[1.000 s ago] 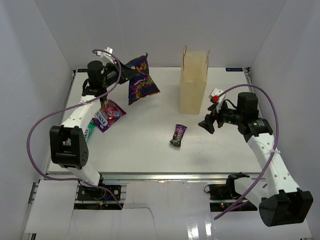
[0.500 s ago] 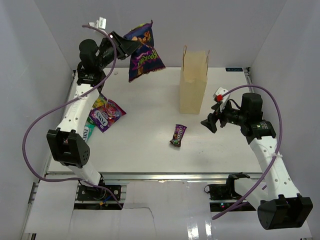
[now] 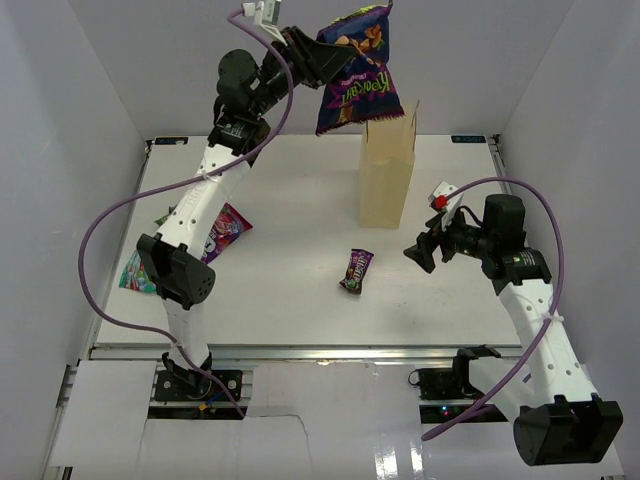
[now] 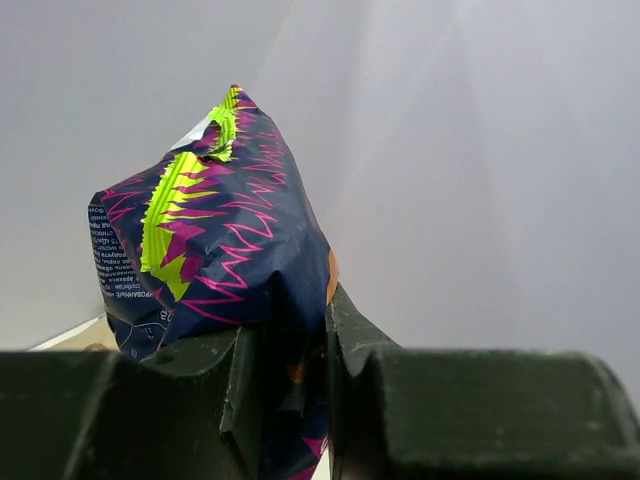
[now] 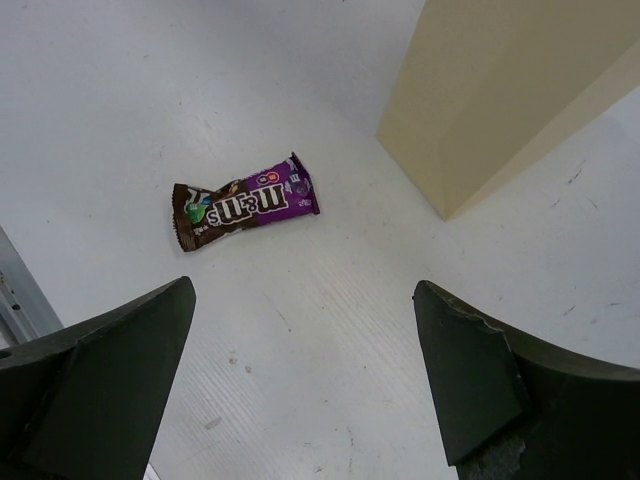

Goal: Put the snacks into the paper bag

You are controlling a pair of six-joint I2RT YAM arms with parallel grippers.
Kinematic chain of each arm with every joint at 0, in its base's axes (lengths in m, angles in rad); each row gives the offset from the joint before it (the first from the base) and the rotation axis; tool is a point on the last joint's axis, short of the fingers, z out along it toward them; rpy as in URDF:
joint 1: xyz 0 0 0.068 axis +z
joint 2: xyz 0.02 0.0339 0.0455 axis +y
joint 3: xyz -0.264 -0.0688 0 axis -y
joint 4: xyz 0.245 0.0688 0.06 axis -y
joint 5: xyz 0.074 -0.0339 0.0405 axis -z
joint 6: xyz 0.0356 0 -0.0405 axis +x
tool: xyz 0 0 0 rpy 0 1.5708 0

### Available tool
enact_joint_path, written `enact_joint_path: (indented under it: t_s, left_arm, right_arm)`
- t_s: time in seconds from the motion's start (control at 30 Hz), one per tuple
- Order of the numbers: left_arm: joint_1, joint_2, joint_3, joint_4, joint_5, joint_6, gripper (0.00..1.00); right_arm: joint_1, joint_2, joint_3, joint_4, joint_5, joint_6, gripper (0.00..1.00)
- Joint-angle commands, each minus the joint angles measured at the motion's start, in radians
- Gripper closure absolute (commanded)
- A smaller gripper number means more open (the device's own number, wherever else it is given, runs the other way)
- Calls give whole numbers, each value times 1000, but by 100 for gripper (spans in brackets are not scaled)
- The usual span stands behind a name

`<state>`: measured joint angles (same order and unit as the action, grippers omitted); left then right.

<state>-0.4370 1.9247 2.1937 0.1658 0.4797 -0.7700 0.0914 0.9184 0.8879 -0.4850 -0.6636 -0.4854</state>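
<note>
My left gripper will next move across and down over the paper bag's open top to let go of the purple packet (image 3: 357,80), because the packet still hangs partly beside that opening.
High over the back of the table, my left gripper (image 3: 318,58) is shut on the edge of the large dark purple snack packet (image 3: 357,80), which hangs just above and left of the open top of the tall tan paper bag (image 3: 385,175). The left wrist view shows that packet (image 4: 220,230) pinched between my fingers (image 4: 295,340). A small dark brown packet (image 3: 355,270) lies flat in front of the bag. My right gripper (image 3: 418,252) hovers open to its right, with the brown packet (image 5: 245,205) and the bag's base (image 5: 510,90) ahead of it.
A pink multicolour candy bag (image 3: 228,226) lies at the left, partly behind my left arm. A teal-white packet (image 3: 135,272) lies near the table's left edge. White walls close in the back and both sides.
My left arm has swung up and to the right, carrying the purple packet from the back left to just above the paper bag. The right arm has hardly moved.
</note>
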Motion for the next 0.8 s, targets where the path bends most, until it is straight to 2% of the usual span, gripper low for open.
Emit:
enact_joint_path:
  t_s: [0.0, 0.13, 0.43, 0.77]
  left_arm:
    - [-42, 0, 110, 54, -144, 84, 100]
    - [-66, 34, 146, 18, -231, 127, 100]
    - [-101, 129, 205, -3, -268, 126, 100]
    - [-198, 233, 278, 11, -461, 222, 100]
  right_arm:
    - [-9, -19, -6, 5, -14, 21, 4]
    - [-16, -30, -10, 3, -10, 22, 4]
    - [-22, -30, -23, 8, -13, 25, 4]
    - [-25, -32, -33, 19, -19, 48, 5]
